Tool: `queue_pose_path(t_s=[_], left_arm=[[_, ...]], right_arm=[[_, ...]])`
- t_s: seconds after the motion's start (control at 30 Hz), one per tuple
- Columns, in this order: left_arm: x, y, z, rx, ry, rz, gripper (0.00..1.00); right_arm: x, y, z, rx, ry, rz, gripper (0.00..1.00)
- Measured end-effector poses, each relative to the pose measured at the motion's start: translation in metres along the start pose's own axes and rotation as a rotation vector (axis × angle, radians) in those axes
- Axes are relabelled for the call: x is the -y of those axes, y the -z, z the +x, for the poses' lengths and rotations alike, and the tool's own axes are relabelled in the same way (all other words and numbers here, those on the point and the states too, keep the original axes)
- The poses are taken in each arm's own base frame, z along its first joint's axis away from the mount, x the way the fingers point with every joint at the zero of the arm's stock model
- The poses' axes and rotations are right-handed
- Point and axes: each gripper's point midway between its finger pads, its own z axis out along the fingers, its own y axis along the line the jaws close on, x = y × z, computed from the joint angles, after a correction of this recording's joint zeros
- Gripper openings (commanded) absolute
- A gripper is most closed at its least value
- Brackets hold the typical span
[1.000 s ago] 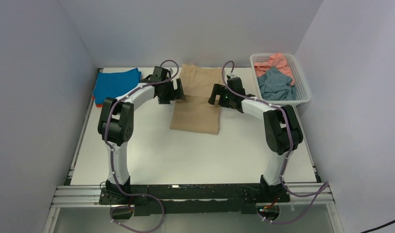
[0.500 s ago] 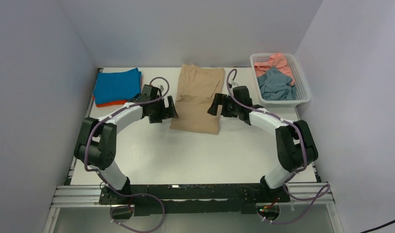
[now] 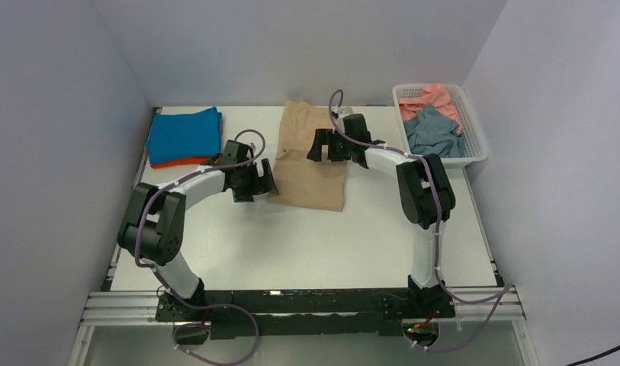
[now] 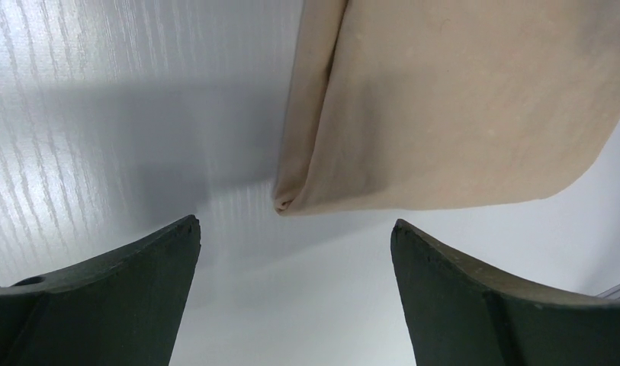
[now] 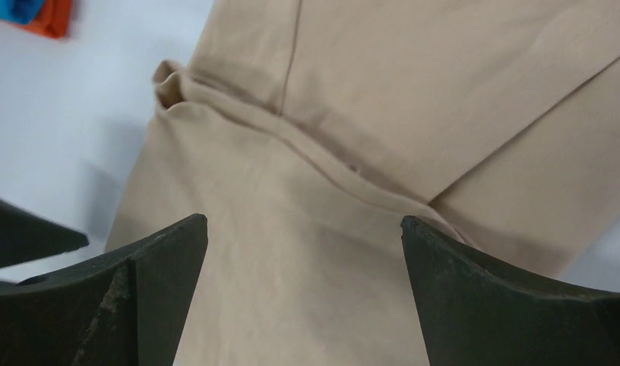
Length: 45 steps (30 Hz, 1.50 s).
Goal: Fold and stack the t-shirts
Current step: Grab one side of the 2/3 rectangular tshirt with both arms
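Note:
The tan-beige t-shirt's near corner [image 3: 271, 200] [image 4: 288, 201] is beside my left gripper and points into the gap between its open fingers. My left gripper needs to go down onto that corner next and close there.
A tan-beige t-shirt [image 3: 310, 168] lies partly folded at the table's middle back; it also shows in the left wrist view [image 4: 459, 107] and the right wrist view [image 5: 352, 152]. My left gripper [image 3: 262, 183] is open and empty beside the shirt's near left corner [image 4: 285, 200], over bare table. My right gripper [image 3: 319, 146] is open and empty just above the shirt's middle fold. A bright blue t-shirt [image 3: 183, 134] lies folded on an orange one [image 3: 163, 162] at the back left. Salmon pink [image 3: 432, 95] and dusty grey-blue [image 3: 431, 133] shirts lie in the basket.
A white lattice basket [image 3: 478, 149] stands at the back right against the right wall. Grey walls close in the table on the left, back and right. The white table [image 3: 306, 244] stretches to the near rail where both arm bases sit.
My left arm pulled back from the shirt's far left edge to its near left corner. My right arm drew back, then swung in over the shirt's middle. The shirt lies unchanged.

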Motion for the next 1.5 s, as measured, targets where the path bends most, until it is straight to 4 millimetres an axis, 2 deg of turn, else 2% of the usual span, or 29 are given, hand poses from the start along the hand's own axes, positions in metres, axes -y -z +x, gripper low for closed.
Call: queue_pose_path(t_s=[0.1,0.23,0.3,0.47,0.57,0.7,0.8,0.9,1.0,1.1,1.23,1.3,1.5], left_arm=[[-0.002,-0.008,0.002,-0.013,0.008,0.001,0.79],[-0.001,-0.016,0.003,-0.026,0.022,0.015,0.61],[0.000,-0.017,0.004,-0.031,0.027,0.019,0.54],[0.000,-0.023,0.007,-0.041,0.036,0.018,0.45],[0.003,-0.026,0.009,-0.041,0.032,0.016,0.33],[0.006,-0.031,0.015,-0.044,0.025,-0.001,0.16],[0.008,-0.033,0.015,-0.035,0.020,-0.015,0.01],[0.009,-0.034,0.015,-0.032,0.022,-0.018,0.00],[0.010,-0.034,0.015,-0.029,0.020,-0.022,0.00],[0.011,-0.035,0.014,-0.019,0.012,-0.023,0.00],[0.011,-0.034,0.014,0.002,-0.001,-0.021,0.00],[0.011,-0.034,0.014,0.011,-0.005,-0.021,0.00],[0.011,-0.034,0.014,0.022,-0.007,-0.012,0.00]], right_arm=[[0.011,-0.013,-0.004,-0.001,0.008,0.034,1.00],[0.024,-0.024,0.005,-0.028,-0.001,0.073,1.00],[0.026,-0.026,0.003,-0.023,0.000,0.080,1.00],[0.028,-0.025,0.001,-0.030,-0.004,0.100,1.00],[0.031,-0.024,-0.002,-0.024,-0.004,0.124,1.00],[0.025,-0.007,-0.012,0.001,-0.001,0.139,1.00],[0.008,0.029,-0.020,0.056,0.001,0.131,1.00],[-0.009,0.070,-0.019,0.126,-0.004,0.117,1.00],[-0.018,0.103,-0.002,0.153,-0.034,0.114,1.00],[-0.014,0.122,0.038,0.119,-0.096,0.132,1.00],[-0.004,0.124,0.094,-0.002,-0.179,0.157,0.96],[-0.001,0.123,0.112,-0.044,-0.210,0.167,0.90],[0.002,0.112,0.133,-0.099,-0.263,0.176,0.64]])
